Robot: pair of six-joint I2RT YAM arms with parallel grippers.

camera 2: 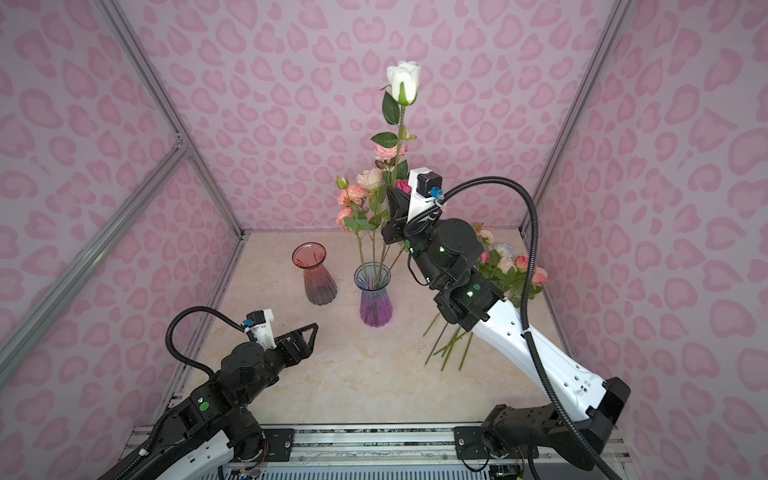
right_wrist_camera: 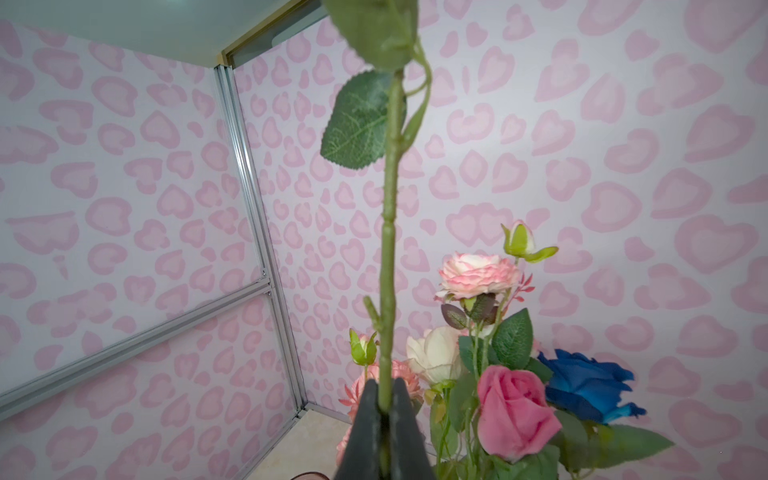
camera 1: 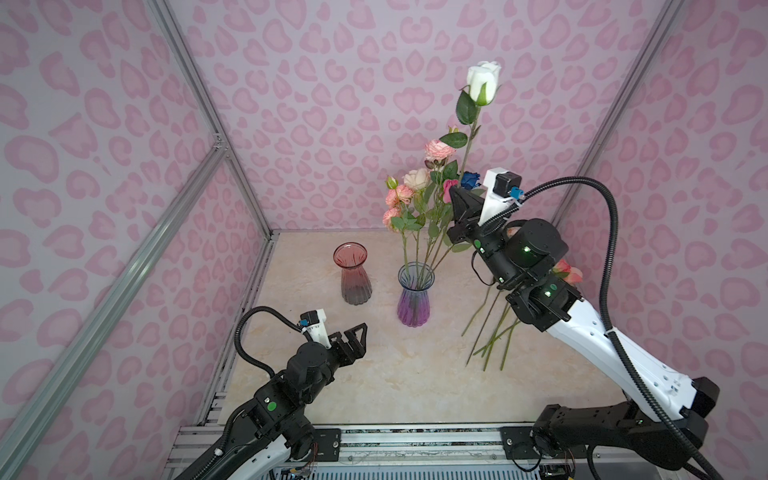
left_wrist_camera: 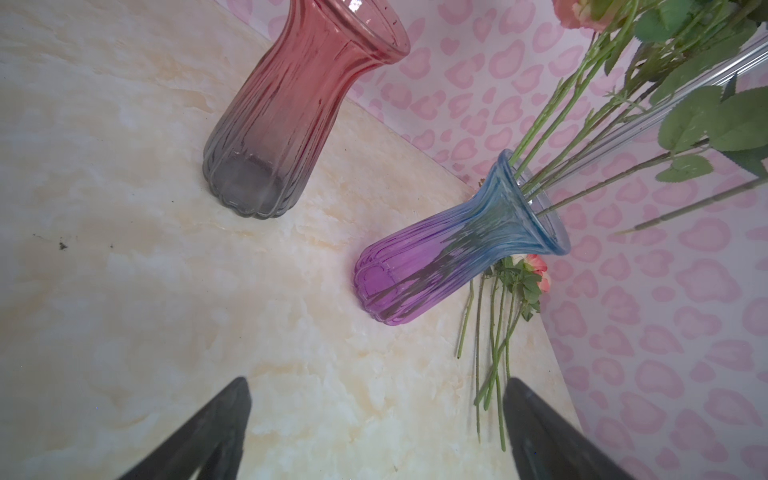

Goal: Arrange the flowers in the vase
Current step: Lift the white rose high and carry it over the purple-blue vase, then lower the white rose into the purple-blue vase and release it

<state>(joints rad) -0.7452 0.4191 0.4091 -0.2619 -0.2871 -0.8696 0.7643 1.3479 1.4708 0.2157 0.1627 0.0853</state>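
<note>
My right gripper moves over the purple-blue vase's opening [camera 1: 416, 275] next and goes down to release the white rose's stem. That opening lies below it toward the empty vase.
My right gripper [camera 1: 457, 195] [camera 2: 392, 193] [right_wrist_camera: 385, 384] is shut on the green stem [right_wrist_camera: 388, 249] of a white rose [camera 1: 483, 83] [camera 2: 404, 83], held upright high above the table. The stem's cut end [left_wrist_camera: 623, 230] hangs in the air beside the rim of the purple-blue vase [camera 1: 413, 299] [camera 2: 375, 299] [left_wrist_camera: 436, 266], outside it. Several flowers [camera 1: 415, 183] [right_wrist_camera: 515, 415] stand in that vase: pink, cream, magenta and one blue. More flowers [camera 2: 505, 266] [camera 1: 494, 332] lie on the table at the right. My left gripper [camera 1: 359, 332] [camera 2: 309, 332] [left_wrist_camera: 376, 395] is open and empty, low at the front left.
An empty red-to-grey glass vase [camera 1: 352, 274] [camera 2: 316, 274] [left_wrist_camera: 291, 104] stands left of the purple one. Pink patterned walls with metal frame posts [camera 1: 216, 137] close in the marble-look table [camera 1: 395, 382] on three sides. The right arm [camera 1: 582, 328] reaches over the lying flowers.
</note>
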